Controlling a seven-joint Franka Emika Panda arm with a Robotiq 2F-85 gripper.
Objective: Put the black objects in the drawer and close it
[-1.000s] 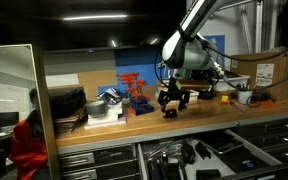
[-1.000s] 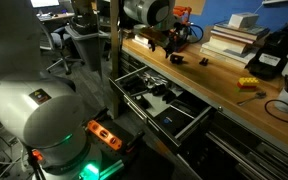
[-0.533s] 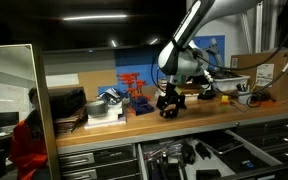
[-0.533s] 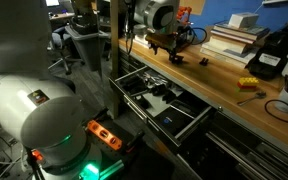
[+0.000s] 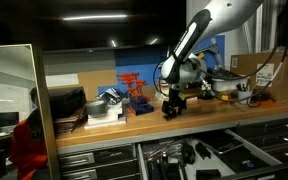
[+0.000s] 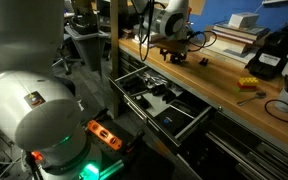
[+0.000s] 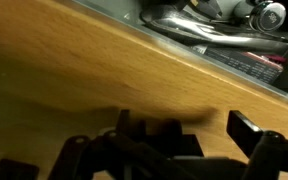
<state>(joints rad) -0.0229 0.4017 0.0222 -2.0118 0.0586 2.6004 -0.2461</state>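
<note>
My gripper stays low over the wooden bench and closes its spread fingers onto the black object (image 7: 160, 138) next, since it already sits between them.
My gripper (image 5: 172, 108) hangs low over the wooden bench (image 5: 104, 127), fingers pointing down and open. In the wrist view the gripper (image 7: 184, 130) shows two dark fingers (image 7: 246, 130) spread wide, and a blurred black object (image 7: 169, 138) sits between them on the wood, with no grip on it. Another small black object (image 6: 203, 62) lies on the bench just beside the gripper (image 6: 174, 52) in an exterior view. Below the bench edge the drawer (image 5: 246, 158) stands pulled out and holds dark tools; it also shows as the drawer (image 6: 189, 122) and along the wrist view's top.
A blue rack (image 5: 133, 90) and stacked books (image 5: 104, 104) stand on the bench behind the gripper. A cardboard box (image 5: 264, 70) and cables crowd the far end. More books (image 6: 234, 35) and a yellow item (image 6: 247, 83) lie along the bench.
The arm has swung along the bench and the gripper has come down onto the spot where the black object lies. The jaws have stayed open.
</note>
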